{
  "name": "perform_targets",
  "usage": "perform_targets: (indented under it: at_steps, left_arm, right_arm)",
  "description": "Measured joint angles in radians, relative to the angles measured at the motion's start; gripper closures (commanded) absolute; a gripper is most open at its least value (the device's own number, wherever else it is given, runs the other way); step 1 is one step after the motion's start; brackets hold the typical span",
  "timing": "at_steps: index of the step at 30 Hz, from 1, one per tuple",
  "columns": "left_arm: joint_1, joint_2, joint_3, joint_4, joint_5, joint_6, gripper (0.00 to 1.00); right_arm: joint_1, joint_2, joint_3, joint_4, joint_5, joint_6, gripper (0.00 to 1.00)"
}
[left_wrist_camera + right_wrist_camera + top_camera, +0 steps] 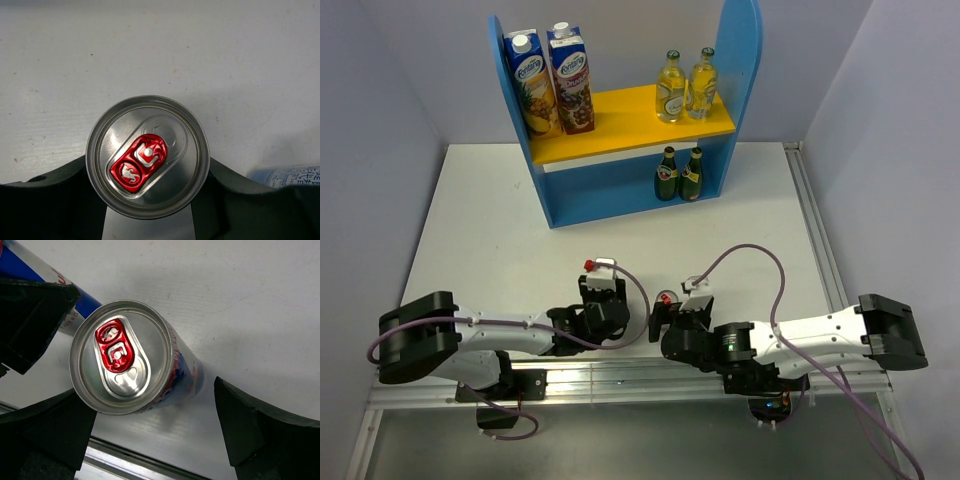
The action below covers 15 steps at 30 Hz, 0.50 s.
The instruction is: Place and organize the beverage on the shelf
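Observation:
My left gripper will move outward next and let go of the can on the lower blue board's empty end [570,197], because that is outward of the gripper, below the cartons.
Two slim silver-blue cans with red tabs stand near the table's front edge. My left gripper [600,292] is shut on the left can [590,266]; in the left wrist view both fingers [60,185] press the can [147,156] from either side. My right gripper [665,316] is open around the right can [666,297]; in the right wrist view that can [122,357] sits by the left finger [45,432], with a wide gap to the right one. Two yellowish bottles [685,86] stand on the shelf's [745,60] yellow board, two green bottles [678,174] below.
Two tall blue juice cartons [552,80] stand on the left of the yellow board. The two grippers are close together; the left finger [30,315] and its can show in the right wrist view. A metal rail [620,378] runs along the front edge.

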Motion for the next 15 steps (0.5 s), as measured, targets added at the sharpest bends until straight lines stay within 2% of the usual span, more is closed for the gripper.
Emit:
perform_targets:
  at_steps: [4,7,8,10,11,13,15]
  left_arm:
    - [0.035,0.006,0.0,0.031,0.019,0.026,1.0]
    - [0.064,0.006,0.0,0.043,0.038,0.048,1.0]
    - [0.076,0.006,0.0,0.048,0.046,0.057,1.0]
    - [0.111,0.003,0.0,0.057,0.069,0.081,1.0]
    - [0.128,0.001,0.0,0.063,0.08,0.093,1.0]
    - [0.179,-0.004,0.0,0.079,0.108,0.122,1.0]
    - [0.229,-0.01,0.0,0.093,0.128,0.15,1.0]
  right_arm:
    - [-0.01,0.067,0.0,0.061,0.013,-0.017,0.02]
    - [-0.011,0.11,0.0,0.078,0.036,-0.012,0.13]
    - [-0.012,0.123,0.0,0.083,0.046,-0.006,0.26]
    - [-0.013,0.147,0.0,0.092,0.07,0.01,0.45]
    - [-0.014,0.161,0.002,0.099,0.093,0.016,0.63]
    - [-0.02,0.181,0.004,0.109,0.127,0.027,0.75]
    - [-0.027,0.203,0.009,0.119,0.145,0.037,0.78]
